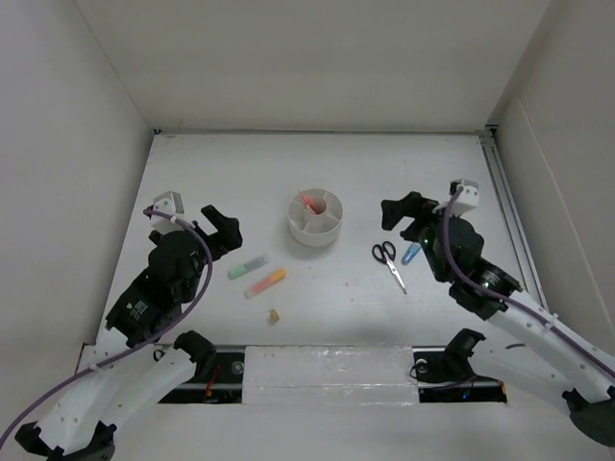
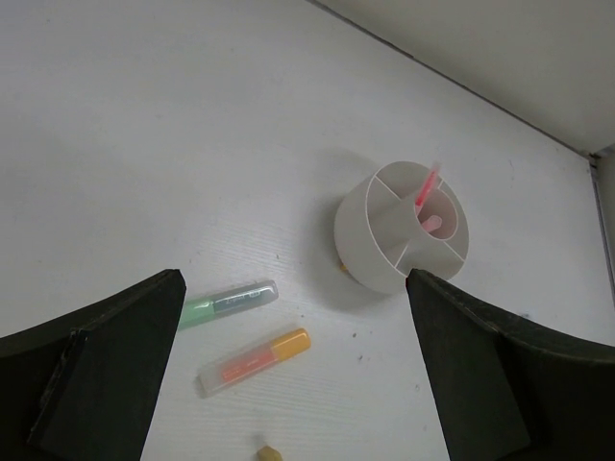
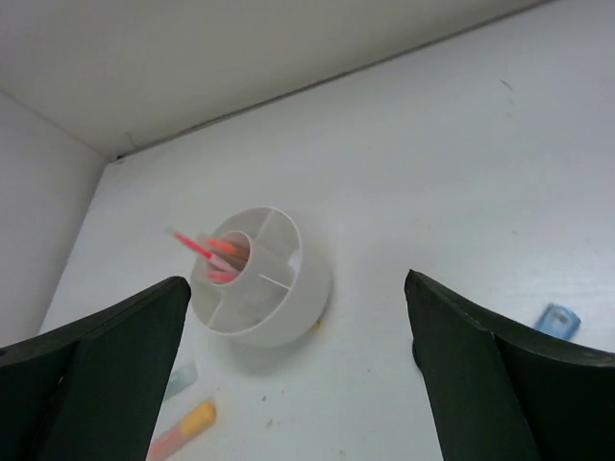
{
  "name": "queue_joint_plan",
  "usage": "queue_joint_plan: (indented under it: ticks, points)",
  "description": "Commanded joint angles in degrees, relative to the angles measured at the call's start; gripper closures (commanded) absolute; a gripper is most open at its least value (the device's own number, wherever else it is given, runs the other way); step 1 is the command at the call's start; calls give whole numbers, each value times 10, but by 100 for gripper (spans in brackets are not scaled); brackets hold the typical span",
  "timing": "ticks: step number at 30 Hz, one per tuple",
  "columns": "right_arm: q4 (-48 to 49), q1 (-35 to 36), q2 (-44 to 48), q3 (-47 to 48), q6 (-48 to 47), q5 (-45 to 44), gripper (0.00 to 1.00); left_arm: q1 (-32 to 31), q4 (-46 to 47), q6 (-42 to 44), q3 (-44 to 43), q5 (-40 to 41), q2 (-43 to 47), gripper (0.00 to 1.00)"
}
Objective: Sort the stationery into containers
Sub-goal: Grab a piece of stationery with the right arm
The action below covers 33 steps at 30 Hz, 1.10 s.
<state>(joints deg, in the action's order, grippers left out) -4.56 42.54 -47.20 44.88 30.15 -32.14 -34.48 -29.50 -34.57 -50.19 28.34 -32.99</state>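
Note:
My right gripper tilts downward and lowers over the blue highlighter [image 1: 411, 254] next, fingers astride its sides, because it lies on the tabletop outside the organizer [image 1: 316, 219].
The round white organizer [image 1: 316, 219] stands mid-table with pink and red pens [image 1: 309, 203] in its central cup. It also shows in the left wrist view [image 2: 402, 229] and the right wrist view [image 3: 261, 279]. A green highlighter [image 1: 248, 266] and an orange highlighter [image 1: 265, 282] lie to its left front, with a yellowish eraser bit [image 1: 274, 315] nearer. Black-handled scissors [image 1: 389, 260] and a blue highlighter [image 1: 411, 254] lie to its right. My left gripper [image 1: 223, 229] is open and empty left of the green and orange highlighters. My right gripper [image 1: 402, 213] is open and empty above the scissors.
White walls enclose the table on the left, back and right. A clear strip [image 1: 327, 374] runs along the near edge between the arm bases.

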Motion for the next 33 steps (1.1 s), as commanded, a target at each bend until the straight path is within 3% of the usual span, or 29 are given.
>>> queue_joint_plan:
  ticks: [1,3,11,16,23,29,31,33]
  points:
    - [-142,20,36,-8,102,-97,0,1,0,-5,-18,9,-19,1]
    - [-219,20,42,-8,146,-115,0,1,6,0,-18,-13,-25,1]
    - [-306,16,-43,-45,332,-120,0,1,19,13,-13,-56,-37,1]
    - [-214,-90,-117,-70,274,-30,0,1,24,19,-13,-73,-47,1]
    - [-125,-187,-224,-58,187,37,3,1,30,30,-13,-85,-47,1]
    - [-159,-207,-324,1,185,24,10,1,30,30,-13,-90,-36,1]
    - [-159,-207,-332,7,192,29,10,1,30,35,-13,-90,-30,1]
    - [-148,-207,-337,7,192,29,17,1,36,35,-13,-96,-24,1]
